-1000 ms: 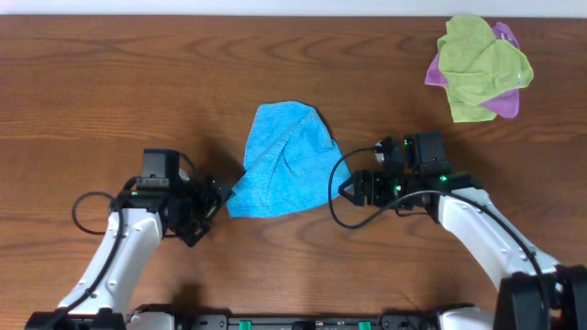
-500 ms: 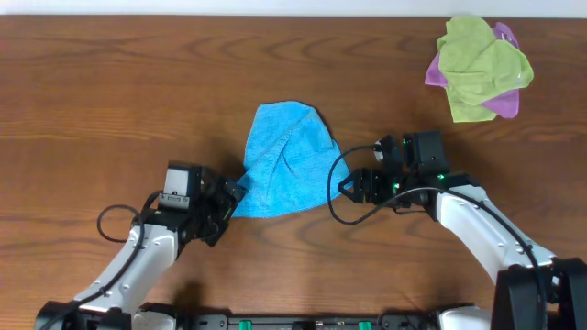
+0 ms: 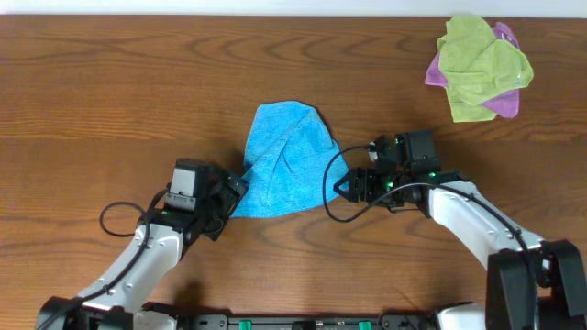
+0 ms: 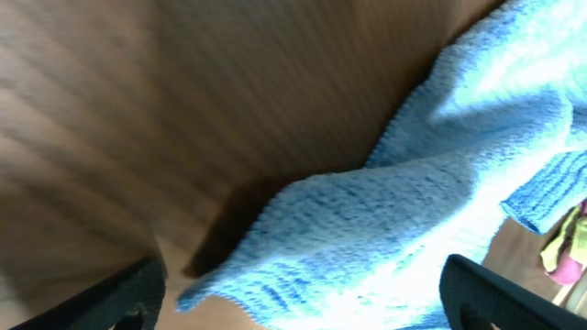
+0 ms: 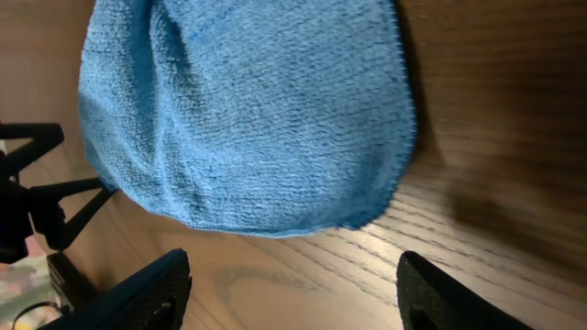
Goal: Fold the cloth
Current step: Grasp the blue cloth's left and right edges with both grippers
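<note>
The cloth's near corner (image 3: 242, 208) (image 4: 280, 280) already lies between the spread fingers. My left gripper needs to go a little lower there next and then draw its fingers together.
The sky-blue cloth (image 3: 282, 160) lies crumpled in the middle of the wooden table. My left gripper (image 3: 231, 192) is open at the cloth's lower-left corner; in the left wrist view that corner (image 4: 385, 247) lies between the spread fingers (image 4: 119, 293). My right gripper (image 3: 347, 186) is open and empty just right of the cloth's lower-right edge; in the right wrist view the cloth (image 5: 248, 119) lies just ahead of the spread fingertips (image 5: 138, 293), apart from them. No white tag shows.
A lime-green cloth (image 3: 481, 64) lies on a purple-pink cloth (image 3: 504, 103) at the table's far right corner. Black cables loop beside both arms. The table (image 3: 110, 82) is dark wood.
My left gripper has moved right to the cloth's lower-left corner. My right gripper has edged slightly left toward the cloth. The cloth has not moved.
</note>
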Available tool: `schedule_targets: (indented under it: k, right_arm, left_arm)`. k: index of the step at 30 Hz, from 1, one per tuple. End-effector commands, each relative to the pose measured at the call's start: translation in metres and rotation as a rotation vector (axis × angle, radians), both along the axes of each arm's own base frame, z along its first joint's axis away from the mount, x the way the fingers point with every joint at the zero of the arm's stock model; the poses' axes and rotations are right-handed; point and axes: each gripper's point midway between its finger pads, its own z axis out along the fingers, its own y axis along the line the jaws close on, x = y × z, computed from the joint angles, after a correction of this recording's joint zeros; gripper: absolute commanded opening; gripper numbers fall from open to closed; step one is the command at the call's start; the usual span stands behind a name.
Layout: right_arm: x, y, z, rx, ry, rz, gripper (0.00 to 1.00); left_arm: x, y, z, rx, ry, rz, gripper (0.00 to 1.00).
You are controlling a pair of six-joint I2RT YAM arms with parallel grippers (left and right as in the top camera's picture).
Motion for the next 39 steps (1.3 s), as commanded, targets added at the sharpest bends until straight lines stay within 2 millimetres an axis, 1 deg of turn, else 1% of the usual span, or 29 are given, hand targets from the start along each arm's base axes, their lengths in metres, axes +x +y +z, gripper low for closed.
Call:
schedule_targets:
  k: [1,6,7,12,16,18,19,20,23,27,29,32,34,35,36,37,38,39]
  right_arm:
    - [-0.006,0.006,-0.003,0.009,0.026,0.003,0.72]
    - [-0.006,0.007,-0.004,-0.010,0.022,0.009,0.72]
    - [-0.006,0.007,-0.005,-0.015,0.021,0.008,0.72]
    - [-0.004,0.003,-0.007,-0.039,0.020,-0.011,0.71]
    - [-0.004,0.001,-0.009,-0.057,0.021,-0.021,0.67]
    - [-0.003,0.000,-0.010,-0.063,0.020,-0.024,0.66]
    - [-0.003,-0.001,-0.011,-0.067,0.020,-0.026,0.64]
    - [-0.003,-0.002,-0.013,-0.072,0.028,-0.029,0.60]
    - [-0.007,-0.002,-0.026,-0.080,0.074,-0.033,0.56]
    - [-0.010,0.006,-0.040,-0.077,0.103,-0.010,0.54]
    - [-0.008,0.010,-0.041,-0.072,0.094,-0.007,0.52]
    - [-0.004,0.009,-0.041,-0.087,0.072,-0.013,0.44]
    - [-0.002,0.005,-0.043,-0.111,0.066,-0.024,0.35]
    - [-0.002,0.005,-0.043,-0.111,0.065,-0.025,0.28]
    - [-0.002,0.005,-0.044,-0.114,0.064,-0.026,0.18]
    - [-0.001,0.005,-0.044,-0.114,0.064,-0.026,0.07]
    - [-0.001,0.005,-0.044,-0.114,0.064,-0.026,0.02]
    - [-0.002,0.005,-0.044,-0.113,0.064,-0.026,0.01]
  left_arm:
    - [-0.010,0.000,-0.020,0.033,0.068,0.010,1.00]
    - [-0.012,-0.003,-0.029,0.037,0.091,0.005,1.00]
    - [-0.012,-0.002,-0.030,0.038,0.095,0.005,0.95]
    - [-0.012,-0.001,-0.032,0.046,0.100,0.008,0.89]
    - [-0.012,0.000,-0.032,0.053,0.099,0.011,0.80]
    - [-0.012,0.000,-0.033,0.055,0.100,0.011,0.72]
    - [-0.012,0.000,-0.033,0.056,0.099,0.012,0.70]
    - [-0.012,0.000,-0.033,0.056,0.099,0.012,0.68]
    - [-0.013,0.001,-0.033,0.057,0.103,0.012,0.61]
    - [-0.014,0.001,-0.033,0.058,0.104,0.009,0.55]
    - [-0.014,0.001,-0.033,0.058,0.105,0.009,0.51]
    - [-0.014,0.001,-0.033,0.058,0.104,0.009,0.38]
    - [-0.013,0.001,-0.033,0.058,0.104,0.009,0.17]
    - [-0.014,0.001,-0.033,0.058,0.104,0.009,0.11]
    - [-0.013,0.001,-0.033,0.058,0.104,0.009,0.07]
    - [-0.013,0.001,-0.033,0.058,0.103,0.008,0.06]
    - [-0.013,0.001,-0.033,0.060,0.098,0.003,0.06]
    - [-0.012,0.000,-0.032,0.062,0.087,-0.012,0.06]
